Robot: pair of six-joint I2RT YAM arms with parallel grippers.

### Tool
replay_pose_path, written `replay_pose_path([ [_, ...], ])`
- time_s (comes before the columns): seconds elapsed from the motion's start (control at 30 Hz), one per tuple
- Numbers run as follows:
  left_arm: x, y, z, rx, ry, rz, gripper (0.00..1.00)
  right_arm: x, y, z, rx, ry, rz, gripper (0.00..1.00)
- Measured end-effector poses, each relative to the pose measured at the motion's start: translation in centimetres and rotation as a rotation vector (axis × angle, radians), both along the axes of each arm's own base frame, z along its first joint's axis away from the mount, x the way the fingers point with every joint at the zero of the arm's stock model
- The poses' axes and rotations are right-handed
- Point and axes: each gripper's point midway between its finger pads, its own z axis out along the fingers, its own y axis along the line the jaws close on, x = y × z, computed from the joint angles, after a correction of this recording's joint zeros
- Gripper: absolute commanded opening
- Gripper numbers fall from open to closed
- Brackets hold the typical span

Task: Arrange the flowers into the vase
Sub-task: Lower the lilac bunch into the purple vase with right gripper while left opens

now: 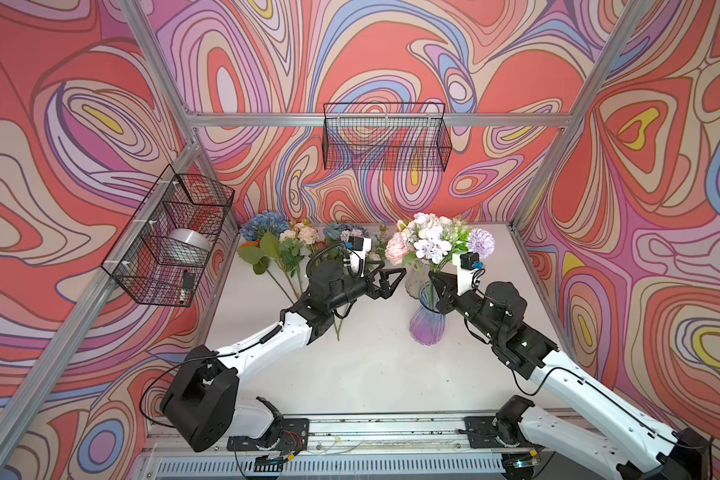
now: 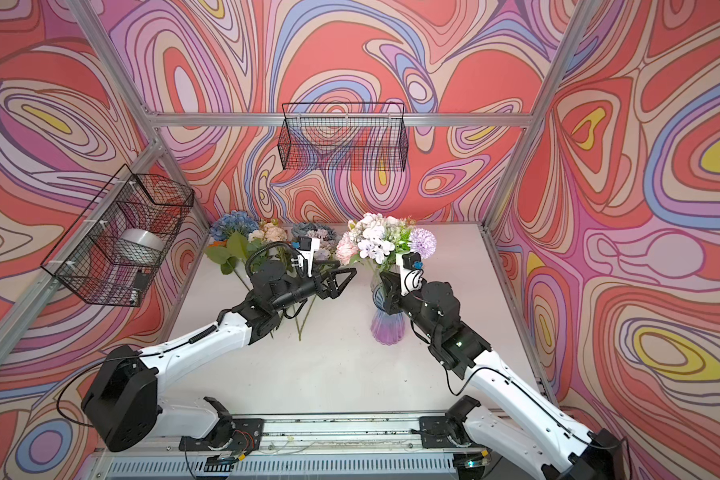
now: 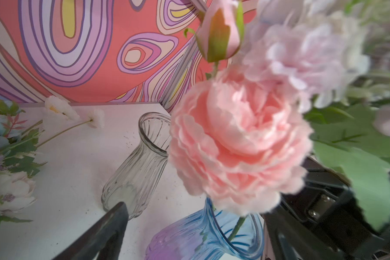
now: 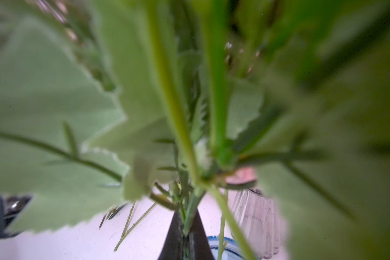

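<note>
The green stem is still in my right gripper's fingers above the vase's opening. Next, my right gripper needs to move down toward the blue and purple vase's rim (image 1: 426,296) (image 4: 230,246) and let go of the stem.
A blue and purple vase (image 1: 427,322) (image 2: 385,326) stands right of the table's middle and holds a bunch of flowers (image 1: 433,245) (image 2: 381,241): pink, white and lilac blooms. My right gripper (image 1: 435,279) (image 4: 187,234) is shut on green stems just above the vase's rim (image 4: 221,245). My left gripper (image 1: 393,282) (image 2: 344,280) hangs open just left of the bunch, holding nothing. In the left wrist view a large pink bloom (image 3: 239,144) fills the middle above the vase (image 3: 212,236). More loose flowers (image 1: 287,245) (image 2: 250,239) lie at the back left, partly hidden by the left arm.
A clear ribbed glass vase (image 3: 140,166) (image 1: 415,284) stands right behind the blue one. A wire basket (image 1: 385,137) hangs on the back wall. Another basket (image 1: 171,241) on the left wall holds a silver roll (image 1: 190,243). White tabletop (image 1: 371,365) shows in front.
</note>
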Motion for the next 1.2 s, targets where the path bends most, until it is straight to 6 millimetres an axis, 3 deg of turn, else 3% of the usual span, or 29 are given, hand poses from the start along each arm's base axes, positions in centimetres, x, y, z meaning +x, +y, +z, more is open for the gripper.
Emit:
replay_pose_path([
  [0.2, 1.2, -0.2, -0.9, 0.032, 0.031, 0.035, 0.97, -0.9, -0.3, -1.4, -0.041, -0.053, 0.023, 0.0],
  [0.43, 1.4, -0.5, 0.4, 0.014, 0.011, 0.026, 0.97, -1.0, -2.7, 0.4, 0.011, -0.124, -0.094, 0.0],
  [0.77, 1.3, -0.5, 0.3, 0.012, 0.015, 0.023, 0.96, -1.7, -4.9, 2.4, 0.149, -0.162, -0.185, 0.0],
  [1.2, 1.2, -0.4, -0.1, 0.018, 0.021, 0.024, 0.96, -0.5, -6.0, 0.5, 0.24, -0.103, -0.283, 0.0],
])
